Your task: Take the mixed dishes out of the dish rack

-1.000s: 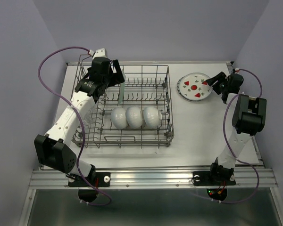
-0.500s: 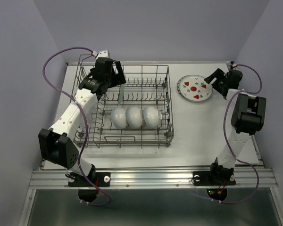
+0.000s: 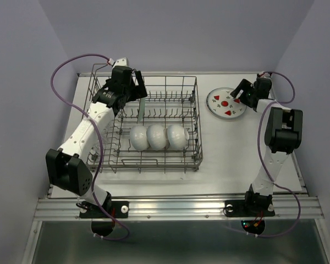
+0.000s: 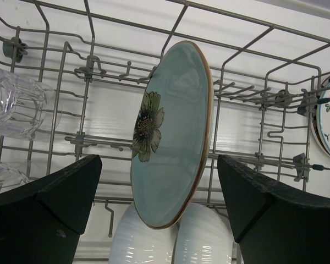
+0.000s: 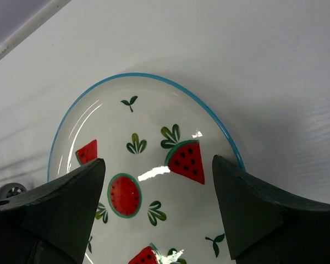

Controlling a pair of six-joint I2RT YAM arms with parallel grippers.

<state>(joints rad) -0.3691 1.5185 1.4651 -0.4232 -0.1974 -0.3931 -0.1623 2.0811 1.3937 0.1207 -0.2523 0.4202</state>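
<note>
The left gripper moves down and toward the right in the wrist view next, centring on the pale green plate's rim (image 3: 143, 101) (image 4: 208, 140), which lies below it that way.
The grey wire dish rack (image 3: 198, 124) stands on the left half of the table. A pale green plate (image 3: 141, 108) with a dark flower stands on edge in it. My left gripper (image 3: 134, 89) hovers open just behind this plate (image 4: 170, 137), whose lower half shows between the wide jaws (image 4: 158, 165), untouched. Three white bowls (image 3: 157, 137) lie in a row nearer the front, also in the left wrist view (image 4: 137, 242). Clear glasses (image 4: 16, 107) lie at the rack's left. A watermelon-patterned plate (image 3: 226, 103) lies flat on the table. My right gripper (image 3: 242, 92) is open above it (image 5: 154, 165), empty.
The rack's upright tines (image 4: 88, 66) and wire walls close round the left gripper. The white table (image 3: 236, 154) ends near the right arm at a raised back edge (image 3: 231, 72). Purple cables (image 3: 60, 71) loop off both arms.
My right gripper has opened wider and moved left and down, further over the watermelon plate. My left gripper has shifted slightly toward the green plate, still open.
</note>
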